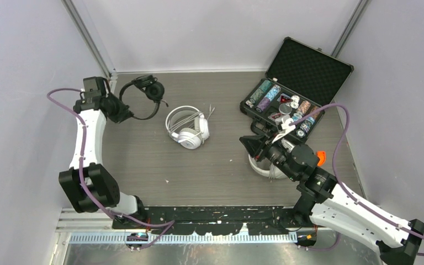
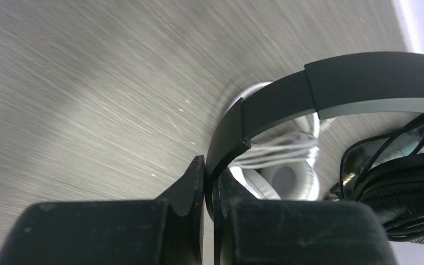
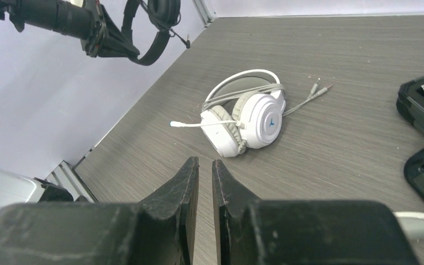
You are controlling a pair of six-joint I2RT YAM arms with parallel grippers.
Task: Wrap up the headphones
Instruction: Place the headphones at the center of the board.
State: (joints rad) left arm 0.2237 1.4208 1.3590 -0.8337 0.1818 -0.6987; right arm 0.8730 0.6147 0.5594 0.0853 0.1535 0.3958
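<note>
My left gripper moves down and back to the bare tabletop beside the mid-table white headset next and releases the headband there, since that stretch lies clear.
My left gripper (image 1: pixel 126 115) (image 2: pixel 210 163) is shut on the headband of the black headset (image 1: pixel 143 94) (image 2: pixel 337 83), which hangs off the table at the back left with its black cable bundled at the cup. A white headset (image 1: pixel 187 130) (image 3: pixel 248 118) lies mid-table, its cable wound round the band and its plugs trailing out. Another white headset (image 1: pixel 262 165) sits partly hidden under my right arm. My right gripper (image 1: pixel 243 141) (image 3: pixel 205 161) hovers above the table with a narrow gap between its fingers and nothing in it.
An open black case of poker chips (image 1: pixel 309 72) (image 3: pixel 419 105) stands at the back right, close behind my right gripper. Walls close in the table on the left, back and right.
</note>
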